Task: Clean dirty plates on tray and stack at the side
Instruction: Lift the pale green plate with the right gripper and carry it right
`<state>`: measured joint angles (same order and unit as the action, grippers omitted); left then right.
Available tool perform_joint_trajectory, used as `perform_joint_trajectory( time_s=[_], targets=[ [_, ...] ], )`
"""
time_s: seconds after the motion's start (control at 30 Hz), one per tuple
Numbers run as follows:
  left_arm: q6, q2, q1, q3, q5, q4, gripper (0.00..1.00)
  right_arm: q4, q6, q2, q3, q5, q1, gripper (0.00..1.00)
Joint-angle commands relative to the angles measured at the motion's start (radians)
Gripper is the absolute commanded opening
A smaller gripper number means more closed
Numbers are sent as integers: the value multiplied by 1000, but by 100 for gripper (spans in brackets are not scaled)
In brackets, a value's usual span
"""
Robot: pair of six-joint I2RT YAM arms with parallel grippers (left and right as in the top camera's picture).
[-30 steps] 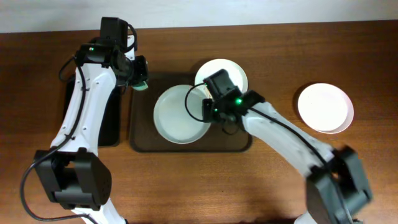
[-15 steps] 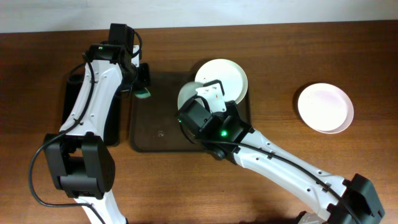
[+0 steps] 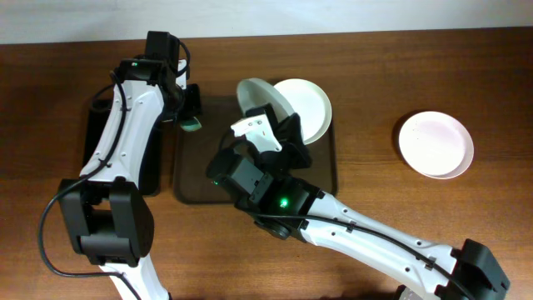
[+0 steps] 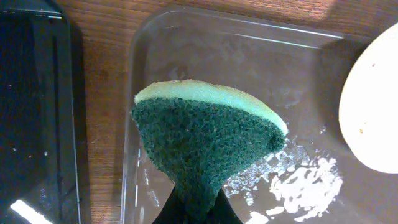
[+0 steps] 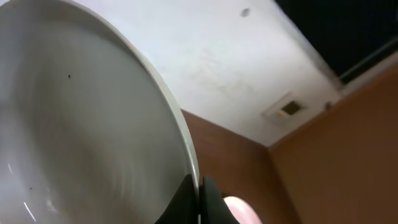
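My right gripper swings over it next, turns the held plate flat and brings it down.
My right gripper is shut on the rim of a white plate and holds it tilted on edge above the dark brown tray. In the right wrist view the plate fills the left side, with the jaws clamped on its rim. A second white plate lies at the tray's back right. A third plate lies on the table at the right. My left gripper is shut on a green sponge over the tray's back left corner.
A smaller black glossy tray lies left of the brown tray, under my left arm. It also shows in the left wrist view. White glare shines on the brown tray's floor. A plate's edge is at the right.
My right arm has lifted the plate off the tray and tilted it up on edge, rising toward the camera and shifting left. The left arm moved slightly down, then held still.
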<state>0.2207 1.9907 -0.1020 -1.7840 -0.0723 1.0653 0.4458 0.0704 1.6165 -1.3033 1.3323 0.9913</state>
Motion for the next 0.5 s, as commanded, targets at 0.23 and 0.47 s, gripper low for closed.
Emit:
perform_joint_trajectory(
  time_s=[0.23, 0.47],
  targets=[
    [-20, 9, 18, 9, -7, -2, 1, -47, -40, -13, -10, 150, 52, 4],
    [-20, 9, 18, 9, -7, -2, 1, 109, 243, -13, -10, -233, 5, 4]
  ],
)
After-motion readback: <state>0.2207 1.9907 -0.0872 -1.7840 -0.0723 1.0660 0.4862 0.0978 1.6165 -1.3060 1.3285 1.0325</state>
